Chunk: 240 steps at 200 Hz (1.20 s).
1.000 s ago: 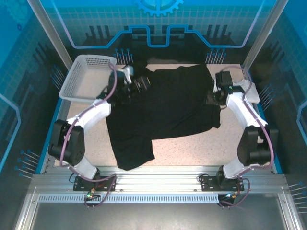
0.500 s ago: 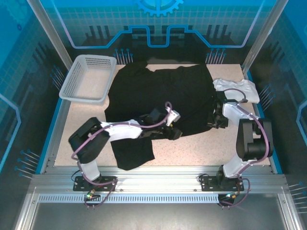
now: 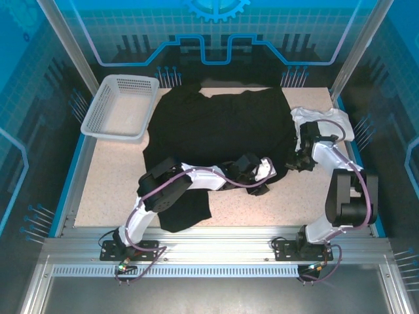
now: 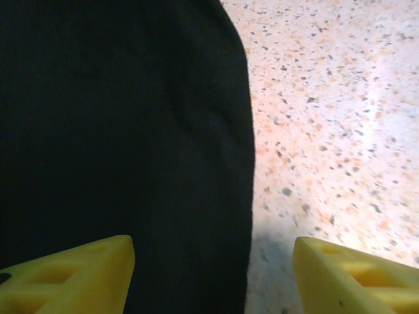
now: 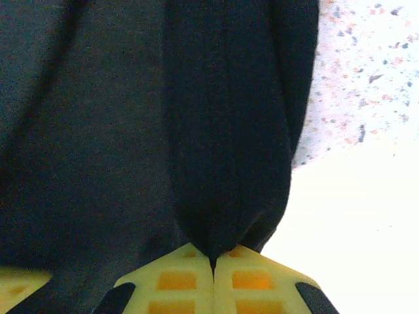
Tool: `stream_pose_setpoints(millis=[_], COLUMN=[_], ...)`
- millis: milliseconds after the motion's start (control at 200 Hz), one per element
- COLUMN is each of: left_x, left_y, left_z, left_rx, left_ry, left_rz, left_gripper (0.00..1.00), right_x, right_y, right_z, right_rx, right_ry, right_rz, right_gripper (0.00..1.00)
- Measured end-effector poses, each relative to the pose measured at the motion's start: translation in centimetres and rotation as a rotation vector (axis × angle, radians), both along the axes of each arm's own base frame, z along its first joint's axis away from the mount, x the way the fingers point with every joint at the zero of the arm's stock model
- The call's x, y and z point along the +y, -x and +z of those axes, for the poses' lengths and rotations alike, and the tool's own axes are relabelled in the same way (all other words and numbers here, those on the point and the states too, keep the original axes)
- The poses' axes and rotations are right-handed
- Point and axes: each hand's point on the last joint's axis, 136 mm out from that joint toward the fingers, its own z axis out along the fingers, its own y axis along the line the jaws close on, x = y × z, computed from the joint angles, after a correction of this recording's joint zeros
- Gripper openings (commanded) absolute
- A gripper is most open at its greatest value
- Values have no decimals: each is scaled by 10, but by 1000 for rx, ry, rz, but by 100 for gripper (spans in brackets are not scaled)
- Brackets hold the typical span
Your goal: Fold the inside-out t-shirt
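Note:
I will carry the pinched fold onto the shirt's spread body with my right gripper and release it, since that cloth lies beside the gripper, toward the basket.
The inside-out t-shirt (image 3: 219,131) lies spread out, black, across the middle of the table, one part trailing toward the front left. My left gripper (image 3: 264,179) is low over the shirt's front right edge. In the left wrist view the left gripper (image 4: 213,278) is open, with the t-shirt (image 4: 124,131) edge between its yellow fingers (image 4: 72,278), one over cloth and one over bare table. My right gripper (image 3: 296,161) is at the shirt's right edge. In the right wrist view the right gripper (image 5: 213,260) is shut on a pinched fold of the t-shirt (image 5: 222,150).
A white mesh basket (image 3: 121,104) stands at the back left corner. A white folded garment (image 3: 325,120) lies at the back right, just behind my right arm. Speckled tabletop (image 3: 262,206) shows in front of the shirt and at the left.
My left arm has swung from the back left across the shirt to its front right edge. My right gripper has closed on the shirt's right edge.

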Motion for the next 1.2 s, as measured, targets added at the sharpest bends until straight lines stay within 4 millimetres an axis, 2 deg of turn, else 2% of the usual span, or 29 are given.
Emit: stream_pose_setpoints(millis=[220, 325, 435, 540, 630, 720, 800, 915, 1035, 1131, 1201], left_x=[4, 12, 41, 75, 100, 116, 124, 132, 134, 134, 134], left_y=[-7, -6, 7, 22, 27, 29, 36, 44, 45, 44, 43], left_z=[-7, -6, -5, 4, 14, 16, 9, 1, 2, 5, 7], left_rx=[-26, -15, 45, 155, 244, 310, 373, 446, 499, 519, 531], left_ry=[-42, -34, -39, -8, 28, 51, 57, 66, 92, 114, 126], left_rz=[19, 46, 79, 109, 137, 156, 161, 170, 180, 185, 189], left_gripper=[0, 0, 0, 0, 0, 0, 0, 0, 0, 0, 0], right_x=[19, 30, 45, 75, 106, 130, 144, 146, 136, 131, 126], right_y=[1, 2, 5, 9, 3, -8, -20, -32, -40, -39, -30], right_z=[22, 29, 30, 28, 26, 18, 8, -3, -1, 5, 12], right_rx=[-71, -88, -79, -33, -2, 34, 60, 83, 63, 43, 24], right_ry=[-106, -165, -208, -241, -256, -254, -233, -186, -121, -91, -84], right_rz=[26, 47, 89, 191, 298, 383, 431, 449, 440, 434, 427], right_gripper=[0, 1, 2, 3, 5, 7, 10, 21, 29, 33, 34])
